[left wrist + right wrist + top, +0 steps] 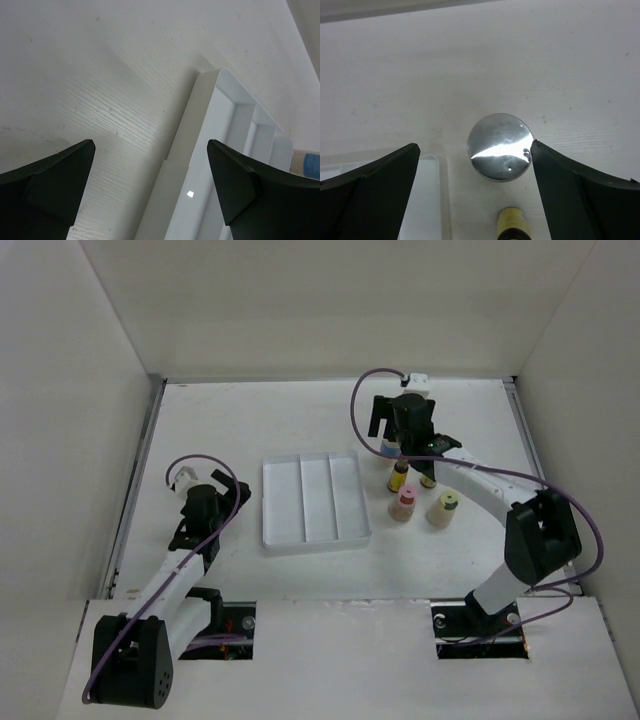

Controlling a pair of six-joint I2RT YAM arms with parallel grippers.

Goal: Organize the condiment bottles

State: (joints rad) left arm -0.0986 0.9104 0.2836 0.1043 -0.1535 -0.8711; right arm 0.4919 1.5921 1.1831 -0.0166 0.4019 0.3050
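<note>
The right gripper shifts to the right in the wrist view next, lowers around the jar and closes, as the jar's shiny grey lid [500,147] lies below it, off-center that way.
The clear jar [388,448] with a blue label stands at the back right, and its shiny grey lid [500,146] shows in the right wrist view. My right gripper [405,432] hovers over it, open [475,146], with the lid between the jaws and close to the right fingertip [536,150]. One slim dark tan-capped bottle [399,477] stands just in front, its yellow label [512,218] also in the right wrist view. A second [428,478] is partly hidden by the arm. The pink-topped bottle [403,504] and the cream-topped bottle [442,508] stand nearer. My left gripper [205,502] is open and empty [151,145].
The white three-compartment tray [313,532] lies mid-table, left of the bottles, with nothing in it. Its rim [207,95] runs under my left gripper's right finger, and a corner [427,190] shows in the right wrist view. White walls enclose the table on three sides.
</note>
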